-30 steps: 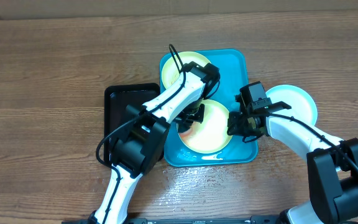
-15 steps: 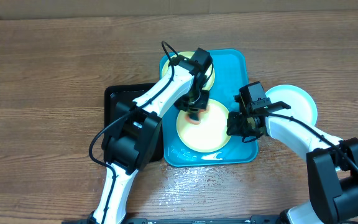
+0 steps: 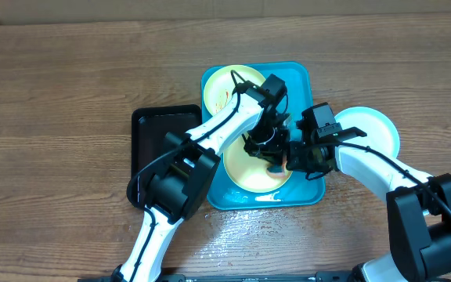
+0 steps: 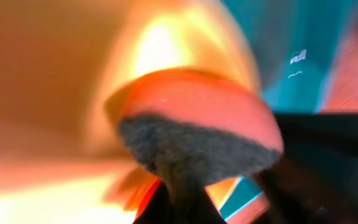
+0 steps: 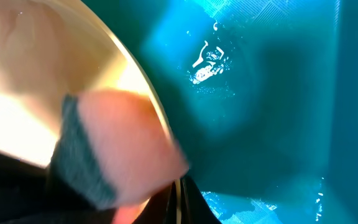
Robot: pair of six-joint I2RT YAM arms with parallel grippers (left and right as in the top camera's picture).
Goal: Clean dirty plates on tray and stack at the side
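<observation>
The bottom of the black tray is bare, so next my left gripper will go up, to the left in the overhead view, then down to release the sponge there.
The turquoise tray (image 3: 300, 86) holds two yellow-green plates: one at the back (image 3: 229, 86) and one at the front (image 3: 249, 168). My left gripper (image 3: 272, 153) is shut on an orange sponge with a grey pad (image 4: 197, 124) and presses it on the right part of the front plate (image 4: 42, 62). My right gripper (image 3: 294, 159) is shut on that plate's right rim (image 5: 166, 155); the blurred sponge (image 5: 117, 155) shows beside it. The pale teal plate (image 3: 374, 129) lies on the table right of the tray.
A smaller black tray (image 3: 155, 145) sits against the turquoise tray's left side. Wet patches shine on the wooden table (image 3: 233, 227) in front of the tray. Both arms crowd over the front half of the tray.
My left gripper has swept the sponge across the front plate, from its left side over the middle to its right side, close to my right gripper. The right arm has not moved.
</observation>
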